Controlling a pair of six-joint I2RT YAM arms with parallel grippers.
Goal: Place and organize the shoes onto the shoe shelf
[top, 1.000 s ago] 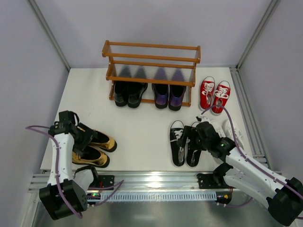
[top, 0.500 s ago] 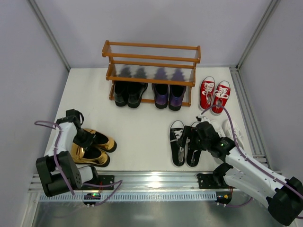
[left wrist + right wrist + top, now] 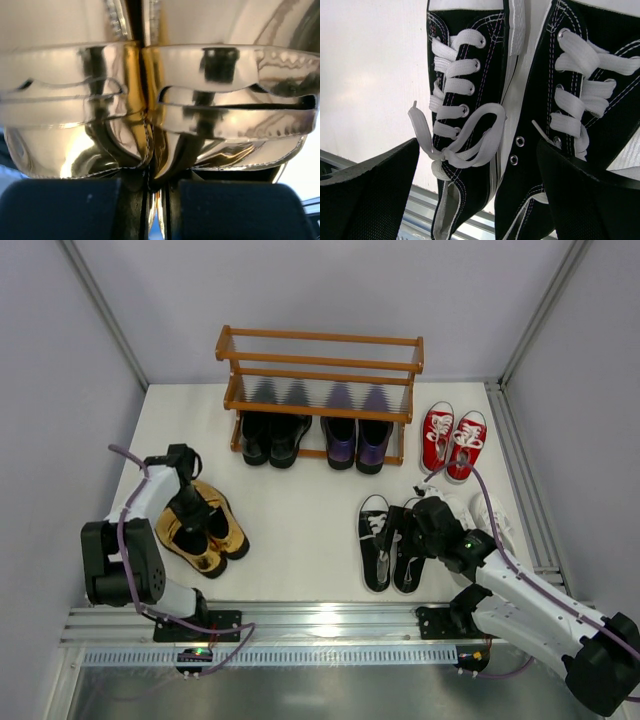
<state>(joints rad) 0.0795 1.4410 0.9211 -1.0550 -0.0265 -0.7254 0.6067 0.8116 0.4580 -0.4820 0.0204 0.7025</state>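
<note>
My left gripper should next lift the gold loafers outward and release them on the empty level of the shoe shelf over the black dress shoes, because that level is higher and outward.
My left gripper (image 3: 190,512) (image 3: 150,200) is shut on the gold loafers (image 3: 216,540) (image 3: 210,95), pinching the two inner walls together at the table's left. The right gripper (image 3: 424,526) (image 3: 480,175) stands open just above the black-and-white sneakers (image 3: 386,543) (image 3: 465,115), one finger beside the left sneaker and the other over the right one. The shoe shelf (image 3: 318,370) stands at the back. On its bottom tier sit black dress shoes (image 3: 270,438) and purple loafers (image 3: 357,443). Red sneakers (image 3: 452,442) stand on the table to the shelf's right. White sneakers (image 3: 492,518) are partly hidden behind the right arm.
The shelf's upper tiers hold nothing. A metal rail (image 3: 330,618) runs along the near table edge. Grey walls and frame posts close in the table on the left, right and back.
The left gripper shut on the gold loafers. Its arm swung away from the near edge and turned the pair, so their toes now point to the far left. The right arm stayed put.
</note>
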